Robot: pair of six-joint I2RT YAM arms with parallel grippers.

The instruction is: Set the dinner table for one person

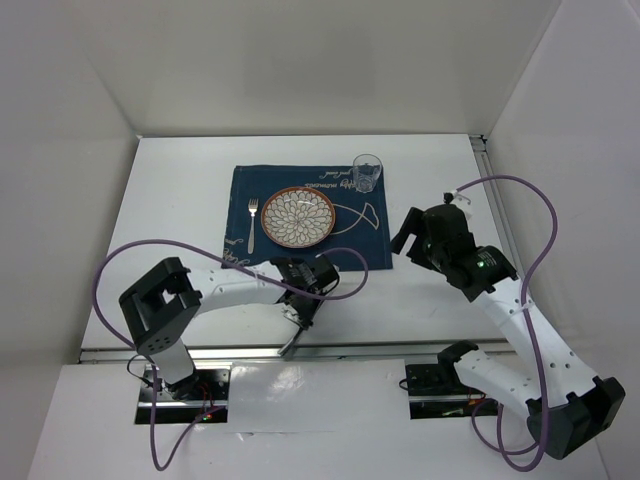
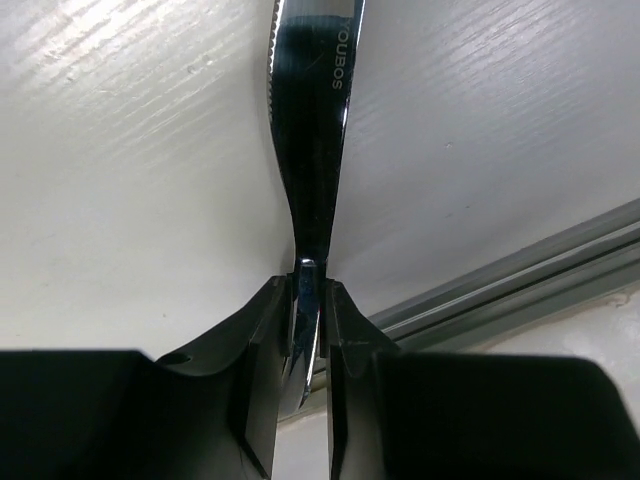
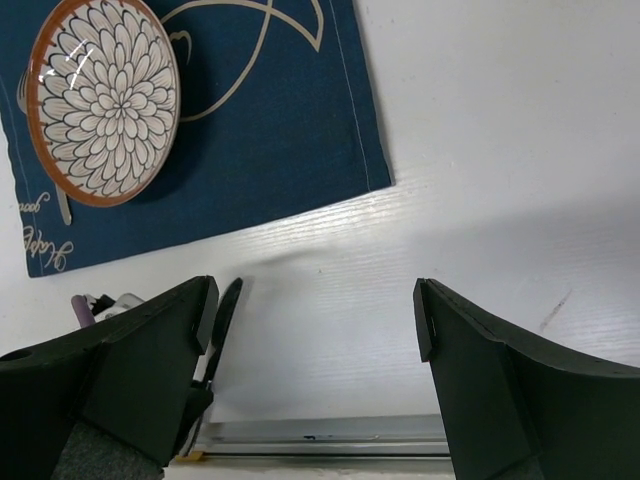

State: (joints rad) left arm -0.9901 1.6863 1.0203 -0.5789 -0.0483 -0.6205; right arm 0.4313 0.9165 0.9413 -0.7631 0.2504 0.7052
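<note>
My left gripper lifts outward next and brings the knife (image 2: 310, 120) down onto the bare part of the placemat beside the plate, opposite the fork, to release it there.
The white dinner table (image 1: 180, 200) carries a navy fish-print placemat (image 1: 345, 250). On the placemat are a floral plate (image 1: 298, 216), a fork (image 1: 252, 222) left of the plate, and a clear glass (image 1: 367, 172) at the far right corner. My left gripper (image 1: 305, 305) is shut on a steel knife (image 2: 310, 120) near the table's front edge, below the placemat. The jaws pinch the handle in the left wrist view (image 2: 310, 290) and the blade points away. My right gripper (image 3: 315, 310) is open and empty, held above bare table right of the placemat (image 3: 270, 130).
A metal rail (image 3: 320, 435) runs along the table's front edge, under the knife's handle end (image 1: 291, 343). White walls enclose the table on three sides. Purple cables loop from both arms. The plate (image 3: 103, 100) shows in the right wrist view.
</note>
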